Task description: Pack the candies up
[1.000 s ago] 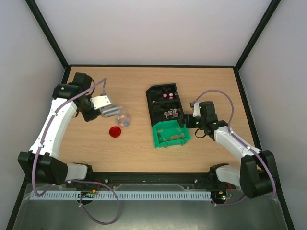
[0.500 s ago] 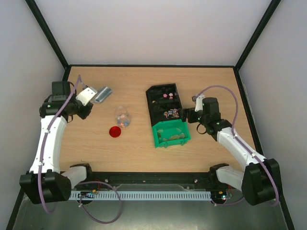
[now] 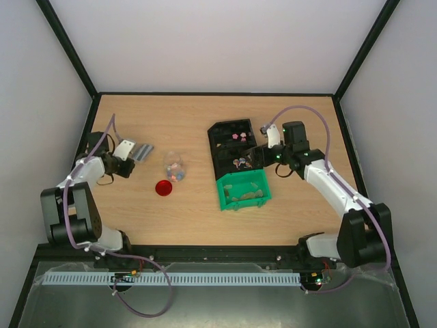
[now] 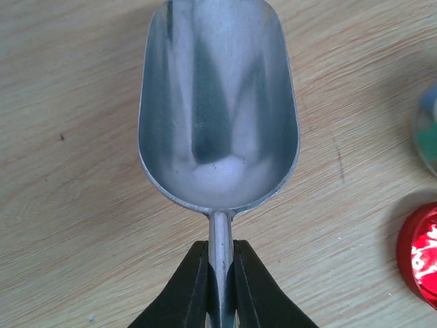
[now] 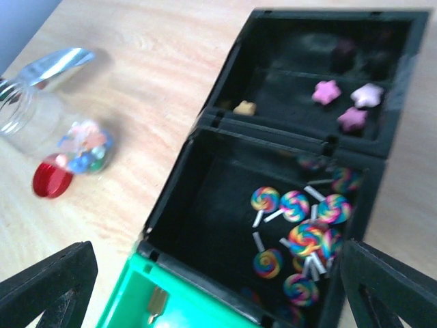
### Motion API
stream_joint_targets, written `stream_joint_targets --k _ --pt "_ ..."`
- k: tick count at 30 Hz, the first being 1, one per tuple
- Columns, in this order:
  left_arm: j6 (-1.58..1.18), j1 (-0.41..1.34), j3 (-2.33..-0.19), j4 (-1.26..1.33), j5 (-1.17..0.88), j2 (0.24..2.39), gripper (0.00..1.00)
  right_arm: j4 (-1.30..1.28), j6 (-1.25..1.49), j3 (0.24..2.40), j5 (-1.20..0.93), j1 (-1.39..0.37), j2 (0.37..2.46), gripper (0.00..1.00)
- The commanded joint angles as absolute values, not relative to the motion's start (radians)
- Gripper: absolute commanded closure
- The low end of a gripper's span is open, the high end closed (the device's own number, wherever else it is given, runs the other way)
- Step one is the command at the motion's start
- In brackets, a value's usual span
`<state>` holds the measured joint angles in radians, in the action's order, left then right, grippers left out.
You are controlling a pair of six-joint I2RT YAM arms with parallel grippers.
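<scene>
My left gripper should lower next, put the empty scoop [image 4: 218,102] down and release its handle, as bare tabletop [image 4: 331,188] beside the jar is just below.
The candies lie in several places. Some pastel ones are in a clear jar [image 3: 174,166], also in the right wrist view [image 5: 83,147]. Swirl lollipops [image 5: 307,232] fill the near black bin [image 3: 235,160], pink stars [image 5: 348,102] lie in the far black bin, and tan pieces [image 3: 246,197] lie in the green bin [image 3: 225,198]. My left gripper [image 4: 220,273] is shut on the handle of the empty silver scoop [image 4: 218,102], low over the table at the far left [image 3: 142,152]. My right gripper [image 5: 218,301] is open and empty, above the near black bin [image 3: 261,154].
The red lid [image 3: 163,188] lies on the table in front of the jar, and its edge shows in the left wrist view [image 4: 420,256]. The jar has no lid on. The three bins stand in a row right of centre. Black frame rails edge the table.
My left arm has pulled back to the left and brought the scoop down away from the jar. My right gripper has moved away from me, from the green bin to the black bins.
</scene>
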<state>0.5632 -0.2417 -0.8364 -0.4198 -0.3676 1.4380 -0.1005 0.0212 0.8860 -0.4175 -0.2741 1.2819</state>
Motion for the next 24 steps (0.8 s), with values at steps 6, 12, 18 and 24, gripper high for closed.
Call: stream_joint_targets --k 6,12,18,24 --pt "0.535 -0.263 -0.776 -0.242 -0.369 1.522 0.95 -0.263 -0.055 0.992 -0.626 -0.349 1.431 0.01" --pt "0.547 -0.261 -0.776 -0.254 -0.343 1.583 0.85 -0.323 -0.150 1.081 -0.600 -0.464 1.550 0.01" --pt "0.563 -0.261 -0.770 -0.266 -0.337 1.592 0.72 -0.386 -0.220 1.172 -0.553 -0.582 1.649 0.01" --pt "0.554 -0.264 -0.765 -0.281 -0.359 1.566 0.63 -0.366 -0.236 1.153 -0.471 -0.704 1.677 0.01"
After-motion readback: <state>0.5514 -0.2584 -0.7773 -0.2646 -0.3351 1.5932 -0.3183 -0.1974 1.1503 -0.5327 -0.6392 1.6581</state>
